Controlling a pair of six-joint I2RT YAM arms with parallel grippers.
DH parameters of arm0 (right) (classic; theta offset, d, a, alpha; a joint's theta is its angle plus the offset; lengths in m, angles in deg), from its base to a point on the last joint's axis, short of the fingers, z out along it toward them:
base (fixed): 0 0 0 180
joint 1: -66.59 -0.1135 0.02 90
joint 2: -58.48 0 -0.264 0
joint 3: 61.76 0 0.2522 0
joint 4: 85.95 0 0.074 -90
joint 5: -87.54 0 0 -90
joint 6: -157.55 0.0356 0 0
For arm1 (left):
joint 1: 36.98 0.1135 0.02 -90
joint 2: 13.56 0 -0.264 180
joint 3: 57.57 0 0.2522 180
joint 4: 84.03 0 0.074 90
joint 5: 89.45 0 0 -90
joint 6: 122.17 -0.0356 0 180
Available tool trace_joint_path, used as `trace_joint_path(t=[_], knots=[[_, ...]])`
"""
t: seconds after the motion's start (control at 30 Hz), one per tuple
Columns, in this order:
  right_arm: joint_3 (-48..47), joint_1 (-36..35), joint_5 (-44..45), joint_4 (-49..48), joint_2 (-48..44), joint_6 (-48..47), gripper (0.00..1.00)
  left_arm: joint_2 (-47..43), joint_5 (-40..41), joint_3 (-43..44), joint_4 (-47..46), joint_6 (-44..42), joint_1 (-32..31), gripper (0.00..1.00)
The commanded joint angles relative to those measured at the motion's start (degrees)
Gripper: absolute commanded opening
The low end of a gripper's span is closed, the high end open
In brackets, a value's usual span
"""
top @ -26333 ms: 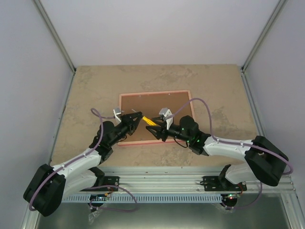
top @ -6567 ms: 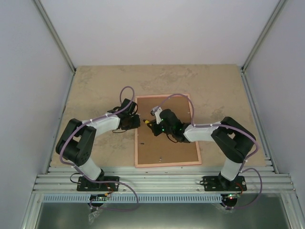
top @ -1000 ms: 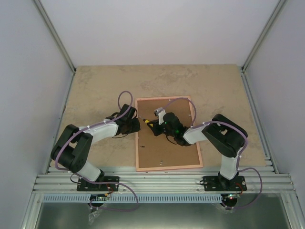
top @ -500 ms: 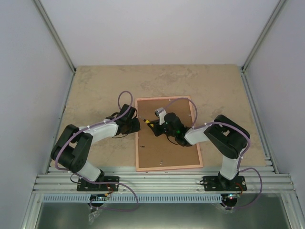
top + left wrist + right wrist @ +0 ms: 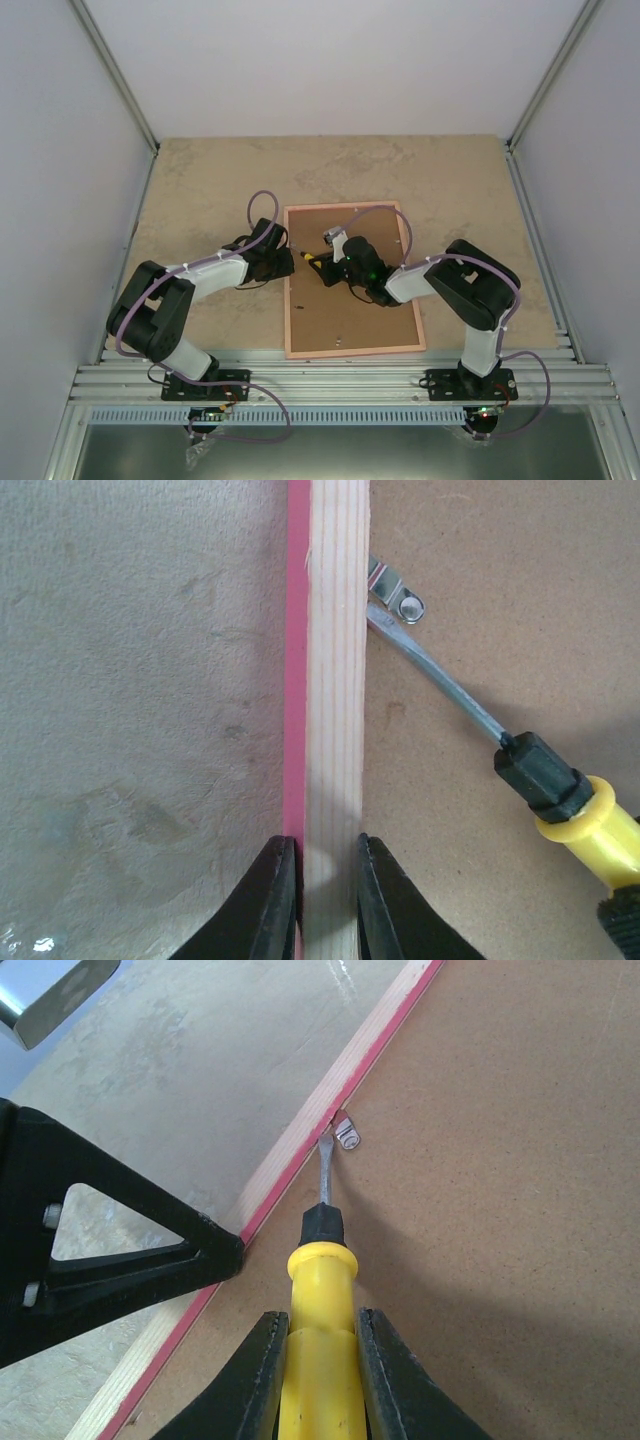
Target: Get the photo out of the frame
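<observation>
My left gripper needs to move back and toward the left in the top view next, swinging the frame [image 5: 352,351], and then let go, because the tabletop [image 5: 266,298] beside the frame's gripped bar is bare.
The frame [image 5: 352,351] lies face down on the table, its brown backing board [image 5: 355,320] up and its pink edge all round. The photo is hidden under the board. My left gripper [image 5: 287,258] is shut on the frame's left rail [image 5: 335,680], one finger on each side of the wood. My right gripper [image 5: 320,1320] is shut on a yellow-handled screwdriver [image 5: 322,1270]. The screwdriver's blade tip rests at a small metal retaining tab [image 5: 346,1132] on the board, right beside that rail. The same tab [image 5: 400,600] and the screwdriver [image 5: 570,805] show in the left wrist view.
Beige stone-patterned tabletop [image 5: 200,180] surrounds the frame. Grey walls close off the left, right and far sides. A metal rail [image 5: 340,380] carrying the arm bases runs along the near edge.
Since the earliest frame the frame has been turned from lying wide to lying lengthwise. Over the last second neither arm nor the screwdriver has visibly moved.
</observation>
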Motion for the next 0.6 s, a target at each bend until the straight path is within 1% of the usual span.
trace_joint_path(t=[0.0, 0.3, 0.57], knots=[[-1.1, -0.4, 1.0, -0.6, 1.5, 0.5, 0.01, -0.2, -1.9, -0.6, 0.6, 1.1, 0.0, 0.11], [-1.0, -0.2, 5.3, -2.2, 1.3, 2.6, 0.01, -0.6, -1.8, -0.8, 0.7, 1.2, 0.0, 0.12], [-1.0, 0.1, 5.8, -0.7, 0.4, 2.6, 0.00, -0.9, -1.3, -0.8, 0.9, 1.3, 0.0, 0.11]])
